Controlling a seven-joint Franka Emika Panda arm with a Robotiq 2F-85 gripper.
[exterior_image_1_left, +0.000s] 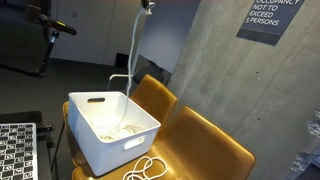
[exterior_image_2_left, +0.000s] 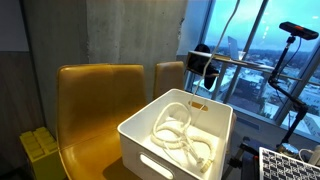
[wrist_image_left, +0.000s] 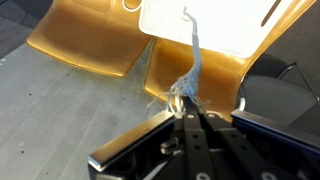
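Note:
I still hold the rope's end high, far above the white plastic bin, so my gripper needs to lower toward it and release.
My gripper (exterior_image_1_left: 147, 6) is high above a white plastic bin (exterior_image_1_left: 90, 145) and is shut on the frayed end of a white rope (exterior_image_1_left: 134, 50). The rope hangs straight down from the jaws into the bin, where more of it lies coiled (exterior_image_2_left: 180, 135). In the wrist view the closed jaws (wrist_image_left: 187, 102) pinch the rope's end (wrist_image_left: 194, 55), with the bin (wrist_image_left: 215, 25) far below. The bin (exterior_image_2_left: 140, 135) stands on a yellow chair seat (exterior_image_1_left: 200, 150). A loop of rope (exterior_image_1_left: 146, 168) lies on the seat outside the bin's front.
Two yellow chairs stand side by side (exterior_image_2_left: 95, 95) against a grey concrete wall (exterior_image_1_left: 200, 60). A checkered calibration board (exterior_image_1_left: 15, 150) lies beside the bin. Camera stands (exterior_image_2_left: 295, 45) and a window are nearby. A yellow object (exterior_image_2_left: 38, 150) sits low beside the chair.

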